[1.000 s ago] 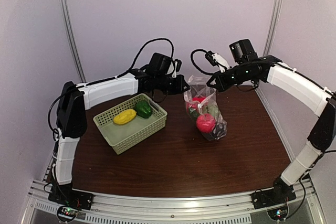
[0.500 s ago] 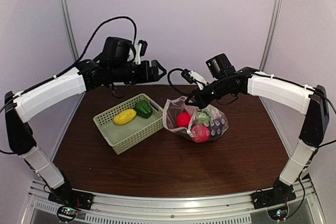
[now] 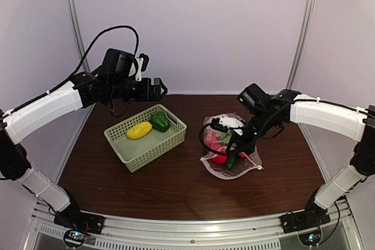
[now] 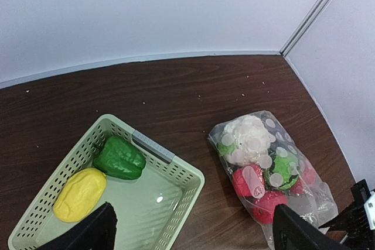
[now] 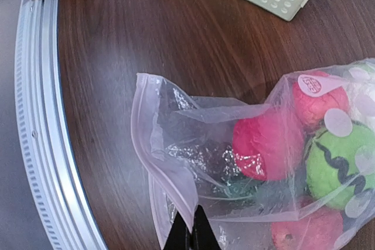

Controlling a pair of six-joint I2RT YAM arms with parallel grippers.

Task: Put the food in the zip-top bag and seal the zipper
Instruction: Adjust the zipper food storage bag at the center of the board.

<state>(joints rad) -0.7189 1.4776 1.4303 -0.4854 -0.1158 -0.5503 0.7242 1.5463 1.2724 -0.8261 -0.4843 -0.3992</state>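
My left gripper should next tip downward and go down into the basket to close across the yellow lemon-like piece (image 3: 139, 130), because this food is still outside the bag (image 3: 225, 171).
The zip-top bag (image 3: 225, 171) lies on the table right of centre, its mouth toward the front edge. Through it show red fruits (image 5: 266, 144), a white cauliflower (image 4: 249, 139) and green pieces (image 4: 282, 171). My right gripper (image 5: 190, 235) is shut on the bag's mouth edge, pinching the zipper (image 5: 153, 159) strip, and the mouth gapes. A yellow lemon-like piece (image 4: 79, 194) and a dark green piece (image 4: 120, 157) lie in the lattice basket (image 4: 176, 171). My left gripper (image 4: 196, 238) hangs open and empty high above the basket's far side (image 3: 157, 89).
The pale green basket (image 3: 155, 151) stands left of centre, about a hand's width from the bag. A metal rail (image 5: 41, 115) runs along the table's front edge near the bag's mouth. Walls close the back and both sides.
My left gripper opened, let go of the bag and swung up and left over the basket. My right gripper brought the bag down from hanging upright to lying on the table.
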